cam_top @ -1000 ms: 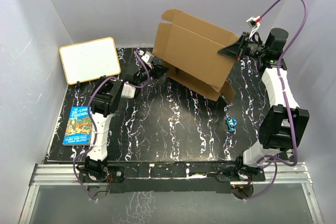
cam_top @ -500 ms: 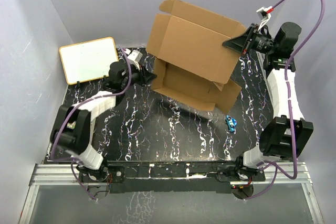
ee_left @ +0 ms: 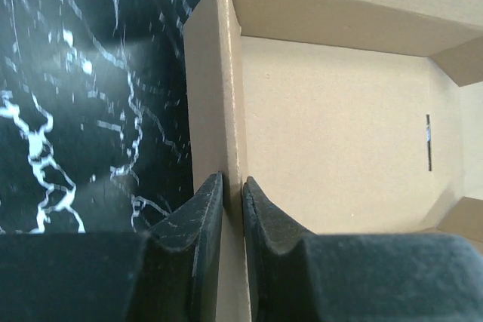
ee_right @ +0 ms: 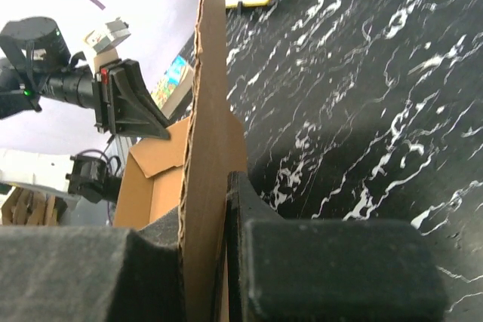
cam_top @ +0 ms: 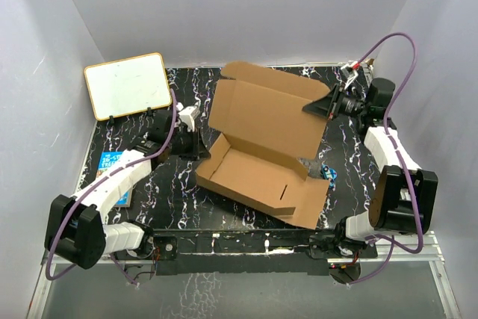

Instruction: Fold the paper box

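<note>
My left gripper carries the side of the box's tray down toward the marble table next, and then opens there.
The brown paper box point(cam_top: 258, 166) lies partly folded in the middle of the table, its tray toward the front and its big lid panel raised at the back. My left gripper point(cam_top: 200, 147) is shut on the tray's left side wall point(ee_left: 219, 96), one finger on each face. My right gripper point(cam_top: 317, 106) is shut on the right edge of the raised lid panel point(ee_right: 205, 148), which runs edge-on between the fingers in the right wrist view. The tray's inner floor point(ee_left: 332, 133) shows in the left wrist view.
A white board with a tan frame point(cam_top: 128, 85) leans at the back left. A colourful book point(cam_top: 107, 163) lies at the left edge, partly under my left arm. A small blue object point(cam_top: 328, 174) sits right of the box. The tabletop is black marble point(cam_top: 179, 203).
The box has come down from high at the back to the table's middle, its tray now flat. Both arms moved forward with it, the right one down and the left one slightly up, still gripping.
</note>
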Tool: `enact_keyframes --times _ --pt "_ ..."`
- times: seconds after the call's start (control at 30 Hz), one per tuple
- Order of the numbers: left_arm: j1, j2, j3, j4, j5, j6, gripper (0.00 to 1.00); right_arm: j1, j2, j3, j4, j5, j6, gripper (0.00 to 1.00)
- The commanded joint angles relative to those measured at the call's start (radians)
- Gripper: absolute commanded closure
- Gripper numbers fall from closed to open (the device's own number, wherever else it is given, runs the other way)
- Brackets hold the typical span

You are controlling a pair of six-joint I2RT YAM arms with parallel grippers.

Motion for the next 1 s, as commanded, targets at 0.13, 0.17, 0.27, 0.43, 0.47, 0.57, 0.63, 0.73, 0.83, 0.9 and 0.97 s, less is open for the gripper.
enact_keyframes --times 0.13,0.17,0.27,0.43,0.47,0.57,0.63,0.73,0.83,0.9,0.97 --pt "-0.095 0.092 -0.007 -0.044 -0.084 -0.036 1.0 0.048 -0.044 -0.164 0.193 -0.009 -0.087 0.92" --pt "-0.106 0.106 -0.009 -0.03 -0.092 -0.034 1.0 0.047 -0.043 -0.17 0.194 -0.012 -0.093 0.92" --pt "-0.143 0.139 -0.011 -0.003 -0.127 -0.017 1.0 0.048 -0.043 -0.181 0.197 -0.023 -0.105 0.92" --pt "-0.204 0.165 -0.042 0.048 -0.206 0.034 1.0 0.048 -0.06 -0.203 0.199 -0.028 -0.134 0.92" --pt "-0.216 0.164 -0.053 0.055 -0.229 0.041 1.0 0.048 -0.062 -0.207 0.197 -0.028 -0.143 0.92" --pt "-0.237 0.161 -0.072 0.053 -0.291 0.036 0.97 0.048 -0.068 -0.211 0.188 -0.031 -0.162 0.92" --pt "-0.25 0.17 -0.074 0.04 -0.333 0.021 0.92 0.049 -0.065 -0.212 0.183 -0.033 -0.172 0.92" --pt "-0.27 0.204 -0.064 0.005 -0.392 0.0 0.83 0.048 -0.058 -0.212 0.177 -0.038 -0.179 0.92" --pt "-0.288 0.237 -0.049 -0.026 -0.44 -0.011 0.75 0.049 -0.059 -0.212 0.174 -0.039 -0.187 0.92" --pt "-0.295 0.254 -0.039 -0.049 -0.469 -0.015 0.71 0.049 -0.059 -0.213 0.173 -0.039 -0.189 0.92" --pt "-0.3 0.267 -0.025 -0.069 -0.491 -0.015 0.68 0.048 -0.06 -0.213 0.171 -0.04 -0.191 0.92"
